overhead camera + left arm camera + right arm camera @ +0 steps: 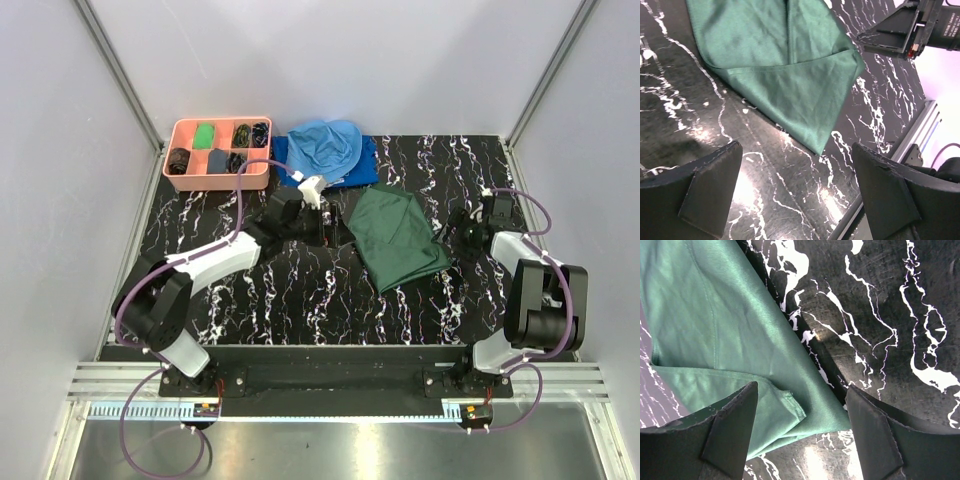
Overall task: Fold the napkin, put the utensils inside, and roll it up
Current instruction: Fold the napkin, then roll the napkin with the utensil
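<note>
I need to move my right gripper down and slightly back onto the napkin's folded corner [444,263] [823,417] next and close there, since its open fingers are already on both sides of that corner.
The dark green napkin [397,235] lies folded on the black marble table, right of centre. My left gripper [328,231] is open and empty just left of the napkin. In the left wrist view the napkin [785,65] lies beyond the open gripper [797,165], whose jaws stand wide over bare table. My right gripper [456,227] is open at the napkin's right edge. In the right wrist view the open gripper [801,407] hovers over a folded corner of the napkin [715,335] without holding it. No gold utensils show in any view.
A pink tray [180,135] with small dark and green items stands at the back left. A light blue cloth [325,148] lies on a royal-blue cloth [368,160] at the back centre. White walls enclose the table on three sides.
</note>
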Motion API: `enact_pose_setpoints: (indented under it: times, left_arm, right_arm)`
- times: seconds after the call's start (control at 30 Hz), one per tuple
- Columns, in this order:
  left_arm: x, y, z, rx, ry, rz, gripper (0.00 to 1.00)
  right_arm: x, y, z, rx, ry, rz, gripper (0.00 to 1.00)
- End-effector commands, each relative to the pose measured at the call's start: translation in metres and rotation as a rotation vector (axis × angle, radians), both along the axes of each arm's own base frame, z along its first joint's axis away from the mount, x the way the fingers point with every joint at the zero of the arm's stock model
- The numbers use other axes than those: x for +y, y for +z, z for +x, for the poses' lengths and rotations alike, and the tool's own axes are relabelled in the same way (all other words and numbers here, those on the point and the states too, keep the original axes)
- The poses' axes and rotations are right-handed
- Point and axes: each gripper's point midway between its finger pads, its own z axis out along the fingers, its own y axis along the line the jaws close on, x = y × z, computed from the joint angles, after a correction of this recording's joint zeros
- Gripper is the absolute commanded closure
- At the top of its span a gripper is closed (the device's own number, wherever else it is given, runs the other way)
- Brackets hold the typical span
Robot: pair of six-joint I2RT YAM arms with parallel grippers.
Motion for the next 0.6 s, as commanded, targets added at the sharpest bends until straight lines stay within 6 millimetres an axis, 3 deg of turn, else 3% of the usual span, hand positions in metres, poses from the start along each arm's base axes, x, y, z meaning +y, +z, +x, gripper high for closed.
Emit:
enact_pose_setpoints:
  times: [0.0,0.23,0.57]
  left_arm:
    - [0.010,0.013,0.005,-0.050,0.014,-0.018,0.07]
    - [0.013,0.016,0.005,-0.053,0.015,-0.021,0.07]
    - [0.034,0.016,0.002,-0.054,0.037,0.009,0.06]
  right_arm:
    - [-0.007,-0.005,0.003,0.003,0.017,-0.040,0.22]
    - [-0.007,-0.013,0.003,0.061,0.044,-0.038,0.30]
    - [0.007,-0.019,-0.009,0.138,0.066,0.041,0.63]
